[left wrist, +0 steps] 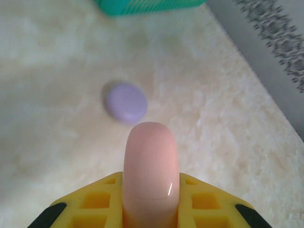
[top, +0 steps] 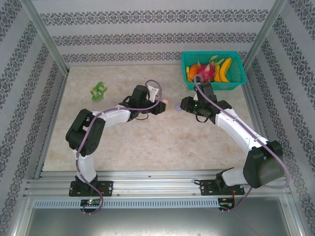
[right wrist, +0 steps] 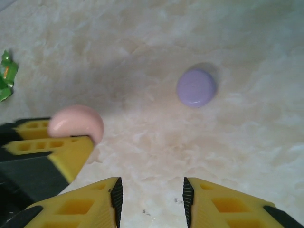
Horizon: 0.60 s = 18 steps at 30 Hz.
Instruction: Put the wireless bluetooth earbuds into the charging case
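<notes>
My left gripper sets the pink case [top: 165,103] down on the tabletop short of the lilac case next and releases it, since empty table lies below.
A pale pink round charging case [left wrist: 151,156], closed, stands edge-on between the yellow fingers of my left gripper [left wrist: 151,183], which is shut on it. From above, this pink case [top: 165,103] sits at mid-table. A lilac round case [left wrist: 126,102], also closed, lies flat on the table just beyond it. My right gripper [right wrist: 152,199] hovers open with nothing between its fingers. The lilac case [right wrist: 196,88] lies ahead of it and the pink case [right wrist: 76,123] to its left. The earbuds are out of view.
A teal basket [top: 236,81] of toy fruit stands at the back right, close behind the right arm. A small green object [top: 99,90] lies at the back left. Metal frame rails edge the marble-patterned tabletop [top: 162,142].
</notes>
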### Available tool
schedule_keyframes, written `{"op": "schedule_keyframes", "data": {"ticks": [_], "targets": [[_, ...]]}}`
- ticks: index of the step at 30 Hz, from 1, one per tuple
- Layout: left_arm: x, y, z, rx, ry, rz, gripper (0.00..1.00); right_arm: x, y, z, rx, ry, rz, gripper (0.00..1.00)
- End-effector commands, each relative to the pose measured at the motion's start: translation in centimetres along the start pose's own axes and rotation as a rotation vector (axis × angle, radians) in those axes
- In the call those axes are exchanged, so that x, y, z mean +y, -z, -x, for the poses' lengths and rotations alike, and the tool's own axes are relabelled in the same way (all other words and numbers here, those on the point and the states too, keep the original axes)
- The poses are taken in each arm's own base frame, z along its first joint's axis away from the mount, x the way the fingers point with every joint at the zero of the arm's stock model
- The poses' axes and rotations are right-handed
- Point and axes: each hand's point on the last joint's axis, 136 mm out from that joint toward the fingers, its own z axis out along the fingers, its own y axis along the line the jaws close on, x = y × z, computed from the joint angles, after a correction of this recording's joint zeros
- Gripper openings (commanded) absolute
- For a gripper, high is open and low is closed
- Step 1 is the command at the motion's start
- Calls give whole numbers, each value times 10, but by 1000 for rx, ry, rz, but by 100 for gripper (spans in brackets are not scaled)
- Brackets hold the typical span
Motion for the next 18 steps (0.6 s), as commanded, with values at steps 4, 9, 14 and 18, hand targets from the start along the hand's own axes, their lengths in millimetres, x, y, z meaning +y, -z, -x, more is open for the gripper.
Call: {"op": "schedule_keyframes", "data": {"ticks": [4,9,14,18], "targets": [[31,-16,-17,90,267,56,0,-15,13,10,-76,-37,-17,43],[44,-22,-26,129,332,82,3,-19,15,10,-82,-45,-23,45],[63,-23,-37,179,378,132,14,-22,17,10,-86,-49,-24,52],[72,-21,-43,192,390,155,22,-21,22,11,-95,-50,-20,54]]}}
